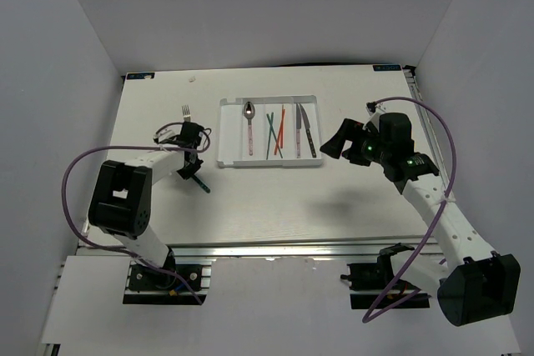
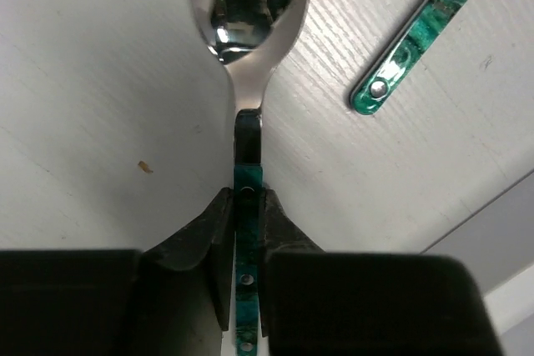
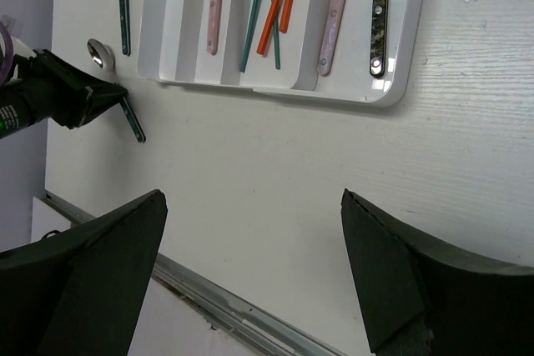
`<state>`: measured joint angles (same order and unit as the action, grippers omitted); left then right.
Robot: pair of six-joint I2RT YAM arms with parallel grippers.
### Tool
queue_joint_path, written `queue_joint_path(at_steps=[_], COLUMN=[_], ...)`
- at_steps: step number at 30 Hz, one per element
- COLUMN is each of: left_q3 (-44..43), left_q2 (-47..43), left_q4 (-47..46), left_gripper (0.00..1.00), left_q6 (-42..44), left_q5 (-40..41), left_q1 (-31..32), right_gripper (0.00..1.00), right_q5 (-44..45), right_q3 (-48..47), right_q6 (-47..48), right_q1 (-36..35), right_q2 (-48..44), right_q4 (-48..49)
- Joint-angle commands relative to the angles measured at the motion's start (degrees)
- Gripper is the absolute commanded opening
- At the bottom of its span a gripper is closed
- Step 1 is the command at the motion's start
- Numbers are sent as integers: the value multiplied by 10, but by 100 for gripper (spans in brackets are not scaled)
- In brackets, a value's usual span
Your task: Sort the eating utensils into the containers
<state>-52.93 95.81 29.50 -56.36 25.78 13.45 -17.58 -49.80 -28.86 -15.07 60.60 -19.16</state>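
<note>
I will lift my left gripper, turn it, move it over the pink-handled spoon (image 1: pixel 249 127) and release, as that spoon lies to its right in the top view.
My left gripper (image 2: pixel 248 196) is shut on the teal handle of a silver spoon (image 2: pixel 248 6), left of the tray; in the top view the gripper (image 1: pixel 193 152) covers most of the spoon. A teal-handled fork (image 1: pixel 186 112) lies on the table just beyond it, and its handle (image 2: pixel 413 39) shows in the left wrist view. The white tray (image 1: pixel 269 162) holds a pink-handled spoon (image 1: pixel 249 127), teal chopsticks (image 1: pixel 270 135), orange-red chopsticks (image 1: pixel 280 129), a pink-handled utensil (image 1: pixel 297 131) and a dark knife (image 1: pixel 309 132). My right gripper (image 1: pixel 336 144) is open and empty, right of the tray.
The right wrist view shows the tray's near rim (image 3: pixel 334 93), the left gripper with its spoon (image 3: pixel 100 52), and the table's metal front edge (image 3: pixel 225 310). Grey walls stand on both sides of the table.
</note>
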Motion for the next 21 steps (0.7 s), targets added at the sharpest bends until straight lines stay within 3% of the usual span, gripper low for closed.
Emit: queue_joint_path(at_steps=[1, 2, 8, 10, 13, 18, 21], left_q3=[50, 57, 50, 17, -61, -232, -326], left_q2=[-34, -48, -170, -180, -151, -4, 56], left_q4=[1, 2, -29, -51, -63, -3, 17], left_gripper=[4, 0, 0, 0, 0, 0, 0], left_q6=[10, 16, 119, 152, 230, 296, 310], left_q5=[-20, -19, -11, -46, -103, -86, -106], left_q1=[-16, -18, -14, -6, 24, 99, 113], right_gripper=[89, 89, 89, 89, 89, 89, 89], right_q5=[-8, -8, -5, -5, 2, 6, 13], right_q3=[-3, -3, -3, -1, -2, -7, -14], right_q6=[11, 11, 8, 7, 7, 11, 21], right_q1=[1, 1, 1, 1, 2, 2, 3], right_q2=[-19, -20, -15, -13, -6, -6, -7], right_q4=[19, 19, 21, 24, 23, 14, 4])
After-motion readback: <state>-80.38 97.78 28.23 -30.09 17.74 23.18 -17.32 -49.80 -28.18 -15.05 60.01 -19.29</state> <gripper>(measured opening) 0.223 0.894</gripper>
